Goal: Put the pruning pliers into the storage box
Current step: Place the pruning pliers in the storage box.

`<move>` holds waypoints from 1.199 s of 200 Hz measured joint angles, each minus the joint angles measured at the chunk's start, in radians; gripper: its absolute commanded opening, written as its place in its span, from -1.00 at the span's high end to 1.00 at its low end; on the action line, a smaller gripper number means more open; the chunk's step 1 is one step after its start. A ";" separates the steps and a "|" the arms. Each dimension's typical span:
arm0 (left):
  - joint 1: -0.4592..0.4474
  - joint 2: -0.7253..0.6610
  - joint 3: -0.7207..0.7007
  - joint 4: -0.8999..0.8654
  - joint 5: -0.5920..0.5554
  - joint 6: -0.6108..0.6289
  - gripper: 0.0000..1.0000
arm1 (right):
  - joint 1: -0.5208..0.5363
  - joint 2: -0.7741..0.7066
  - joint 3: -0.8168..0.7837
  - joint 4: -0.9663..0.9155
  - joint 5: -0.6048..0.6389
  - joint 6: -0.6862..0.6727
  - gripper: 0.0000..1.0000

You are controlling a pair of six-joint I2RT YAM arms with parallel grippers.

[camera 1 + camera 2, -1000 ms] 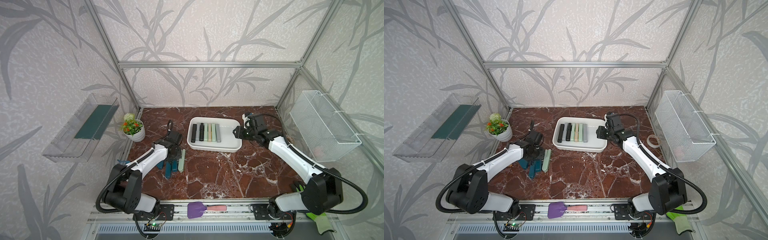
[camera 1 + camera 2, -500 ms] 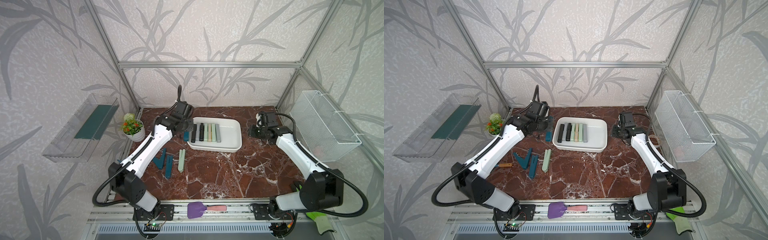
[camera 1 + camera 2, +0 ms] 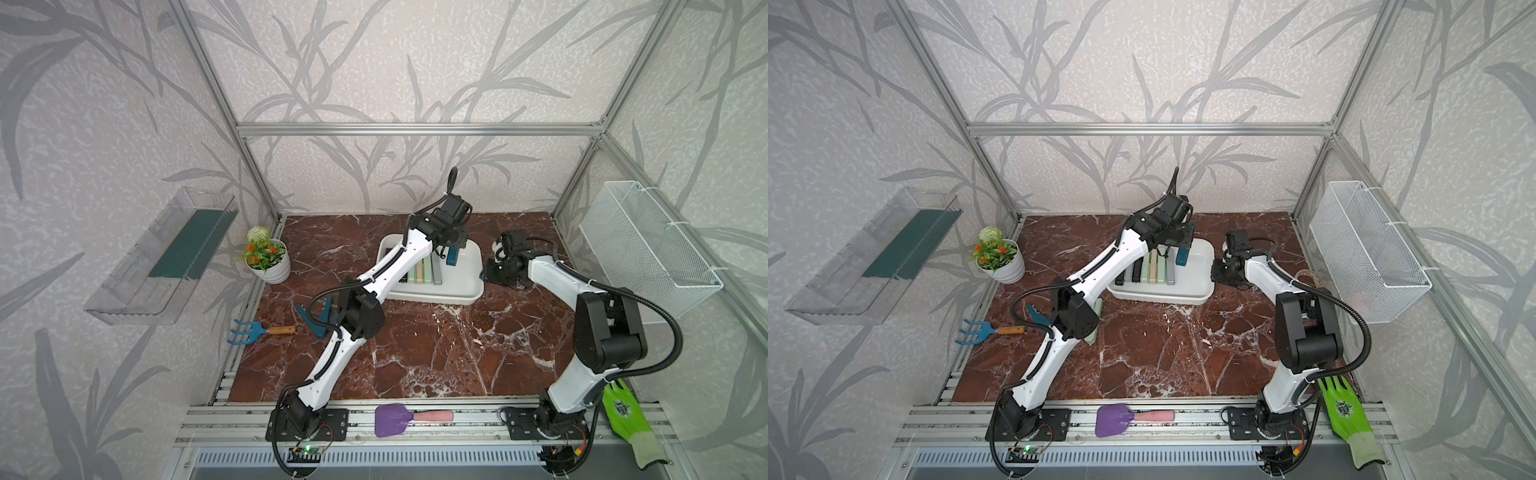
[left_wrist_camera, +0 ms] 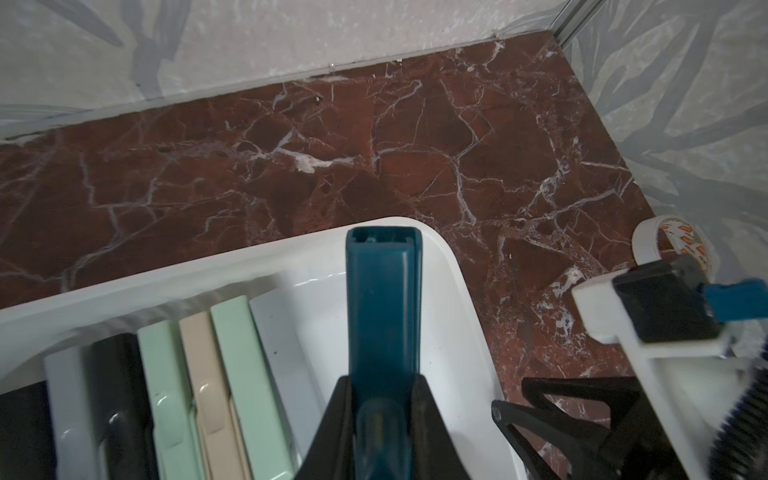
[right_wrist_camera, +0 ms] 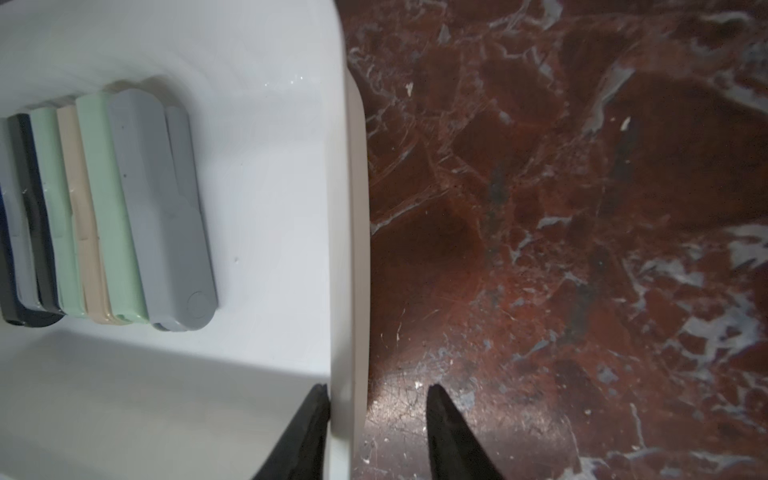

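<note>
The part of the box bottom beside the endmost grey pliers is empty, so my left gripper should next lower toward it and release the dark teal pliers there.
The white storage box (image 3: 469, 291) sits at the back middle of the marble table, with a row of several pruning pliers (image 3: 424, 272) in black, grey, green and beige lying in its left half. My left gripper (image 4: 382, 382) is shut on a dark teal pruning pliers (image 4: 382, 299) and holds it above the box's free right half, seen in both top views (image 3: 1182, 254). My right gripper (image 5: 376, 392) is open astride the box's right rim (image 5: 349, 249): one finger touches the inner wall, the other stands clear outside. More teal pliers (image 3: 316, 320) and a pale green one (image 3: 1096, 309) lie on the table, partly hidden by the left arm.
A flower pot (image 3: 268, 259) and a blue hand rake (image 3: 257, 331) lie at the left. A tape roll (image 4: 665, 245) is behind the right arm. A purple spatula (image 3: 399, 419) and green glove (image 3: 627, 419) rest at the front rail. A wire basket (image 3: 648, 245) and clear tray (image 3: 166, 257) hang on the walls.
My left arm lifted the teal pliers from the pile at the left and carried it over the box. My right gripper drew back, returned to the rim, and its jaws narrowed.
</note>
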 measured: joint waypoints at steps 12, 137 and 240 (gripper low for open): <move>-0.002 0.037 0.014 -0.005 0.000 -0.014 0.68 | 0.001 0.002 0.000 0.005 -0.012 0.006 0.28; -0.002 0.164 0.018 -0.011 -0.048 -0.142 0.68 | 0.011 -0.026 -0.048 0.084 -0.064 0.083 0.57; -0.002 0.199 0.018 -0.025 -0.148 -0.157 0.66 | 0.024 -0.058 -0.060 0.117 -0.077 0.122 0.57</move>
